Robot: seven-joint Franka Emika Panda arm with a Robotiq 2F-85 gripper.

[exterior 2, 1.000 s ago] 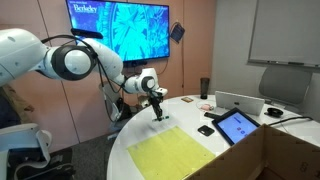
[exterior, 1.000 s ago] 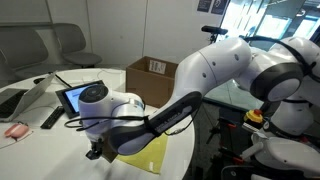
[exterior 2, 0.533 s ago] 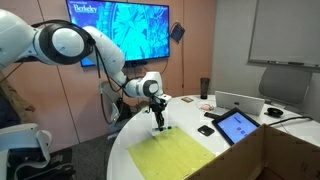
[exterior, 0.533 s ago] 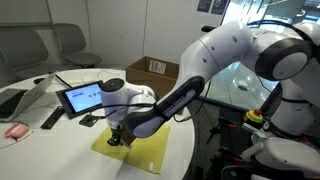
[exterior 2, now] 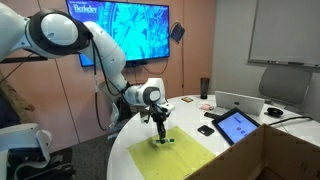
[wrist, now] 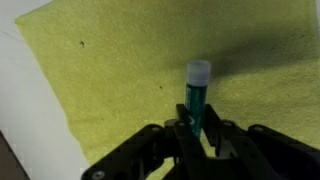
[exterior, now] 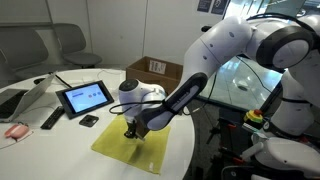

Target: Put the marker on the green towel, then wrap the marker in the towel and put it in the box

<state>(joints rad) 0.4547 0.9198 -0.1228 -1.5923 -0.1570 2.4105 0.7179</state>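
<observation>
The marker comes down a little in my gripper until it meets the green towel [exterior: 150, 152] next, and then the gripper opens.
My gripper [wrist: 191, 133] is shut on a teal marker [wrist: 195, 98] with a pale cap, which is held about level above the green towel [wrist: 120, 70]. In both exterior views the gripper [exterior: 130, 132] [exterior 2: 160, 136] hangs over the towel [exterior: 150, 152] [exterior 2: 185, 160], which lies flat on the round white table. The marker [exterior 2: 160, 138] shows as a small dark stick close to the towel's far edge; its tip does not touch the cloth. The brown cardboard box [exterior: 152, 72] stands open at the table's edge behind the arm.
A tablet [exterior: 85, 97] [exterior 2: 238, 125] stands propped on the table near a small dark object [exterior: 89, 120] [exterior 2: 206, 130]. A laptop [exterior: 28, 95], a remote [exterior: 51, 118] and a pink item [exterior: 15, 130] lie farther along. The table edge [exterior 2: 125, 160] runs near the towel.
The arm has carried the marker from beside the towel's edge to over the towel and lowered it. The jaws stayed shut on the marker.
</observation>
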